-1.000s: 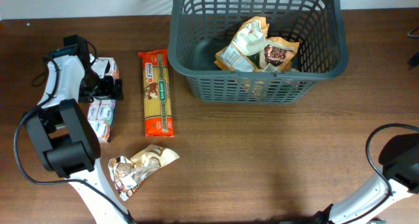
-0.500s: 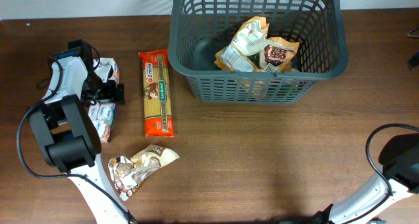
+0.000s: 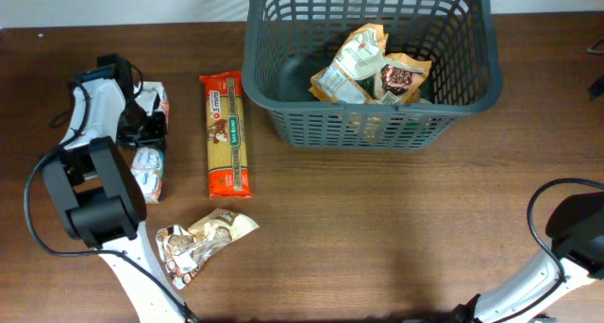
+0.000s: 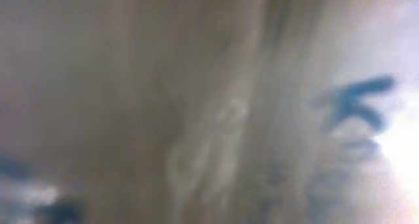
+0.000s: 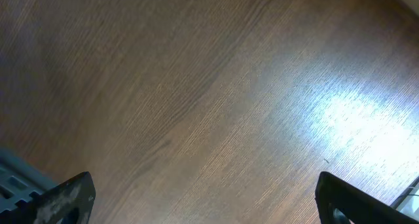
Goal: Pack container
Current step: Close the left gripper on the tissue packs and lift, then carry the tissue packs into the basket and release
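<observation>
My left gripper should lift the packet past the spaghetti pack next and let go of it at the basket's empty end, because that end is to the gripper's right in the overhead view.
The container, a dark grey lattice basket, stands at the back centre and holds a few snack bags. At the far left my left gripper is down on a white packet with blue and red print, its fingers pinched on the packet's middle. The left wrist view is only a blur of pale wrapper with blue print. My right gripper hangs open over bare wood, its fingertips far apart, with a corner of the container at the lower left.
An orange spaghetti pack lies lengthwise between the white packet and the basket. A brown and white snack bag lies nearer the front left. The right arm's base is at the front right corner.
The left gripper has come down a little and closed from wide open onto the white packet, which now looks narrower and squeezed. The right arm has not moved.
</observation>
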Robot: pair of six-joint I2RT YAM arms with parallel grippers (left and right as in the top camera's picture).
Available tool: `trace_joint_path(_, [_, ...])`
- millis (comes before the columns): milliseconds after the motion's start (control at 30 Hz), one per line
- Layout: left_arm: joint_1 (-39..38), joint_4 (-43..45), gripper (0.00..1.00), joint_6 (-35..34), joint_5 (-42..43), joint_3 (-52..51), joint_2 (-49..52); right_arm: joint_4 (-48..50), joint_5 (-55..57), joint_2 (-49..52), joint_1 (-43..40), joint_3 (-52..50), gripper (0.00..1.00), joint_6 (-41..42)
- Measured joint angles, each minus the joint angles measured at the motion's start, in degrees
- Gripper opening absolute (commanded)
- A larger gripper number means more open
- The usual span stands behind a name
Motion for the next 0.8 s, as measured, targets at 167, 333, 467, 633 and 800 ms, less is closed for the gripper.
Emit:
trace_joint_path(167, [0.0,-6.6,0.02,-2.12,-0.17,13.81,0.92,0.0,0.02,0.0,0.0,0.0,0.99,-0.02])
trace_joint_path(333, [0.0,-8.85,0.02,-5.6,0.7,35.23,0.35,0.0,0.02,0.0,0.0,0.0,0.99,0.04])
trace_joint_path(467, [-0.5,-8.31,0.02,-7.06,5.46,48.76,-1.84,0.02,0.0,0.0,0.0,0.0,0.99,0.02])
trace_joint_path(633, [-6.8,-4.09,0.02,-7.8,11.85,60.59,-6.23,0.02,0.0,0.0,0.0,0.0,0.99,0.0])
trace_joint_path(800, [-21.29,3.61,0.02,-8.09,15.87,64.19,-8.26,0.02,0.02,0.0,0.0,0.0,0.99,0.0])
